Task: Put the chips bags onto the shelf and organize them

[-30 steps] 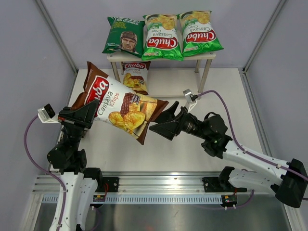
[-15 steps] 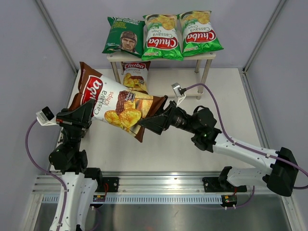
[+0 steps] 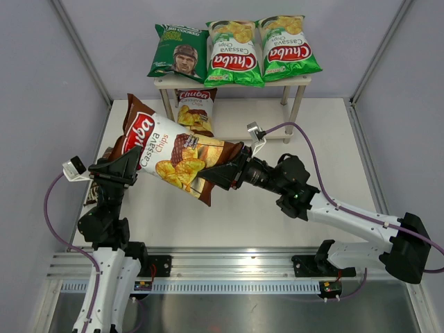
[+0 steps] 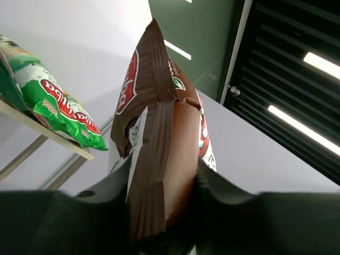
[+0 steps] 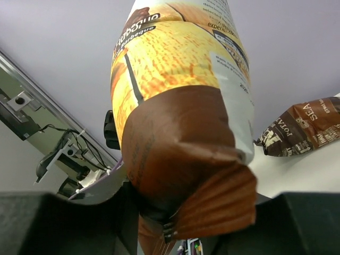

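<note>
My right gripper turns outward and lowers the Chuba bag onto the shelf's lower level (image 3: pixel 236 119) beside the leaning bag next to release it, since that part stands empty.
A brown-and-white Chuba chips bag (image 3: pixel 173 152) hangs in the air between both arms. My left gripper (image 3: pixel 130 163) is shut on its upper sealed end (image 4: pixel 159 159), which fills the gap between the jaws. My right gripper (image 3: pixel 225 171) is shut on the crumpled lower end (image 5: pixel 186 175). The shelf (image 3: pixel 277 81) stands at the back. On its top board lie a dark green bag with a man's face (image 3: pixel 179 52) and two bright green Chuba bags (image 3: pixel 234 52) (image 3: pixel 288 47). Another brown-and-white Chuba bag (image 3: pixel 194 107) leans on the lower tier. A dark brown Kettle bag (image 5: pixel 303 127) lies on the table.
Grey walls with metal corner posts (image 3: pixel 83 48) close in the table on three sides. A rail (image 3: pixel 229 267) with both arm bases runs along the near edge. The right arm's purple cable (image 3: pixel 312 139) arcs over the table's middle.
My right gripper, open and reaching before, has closed on the bag's lower end. The bag has shifted slightly right and its top has tipped up. The left gripper has loosened a little.
</note>
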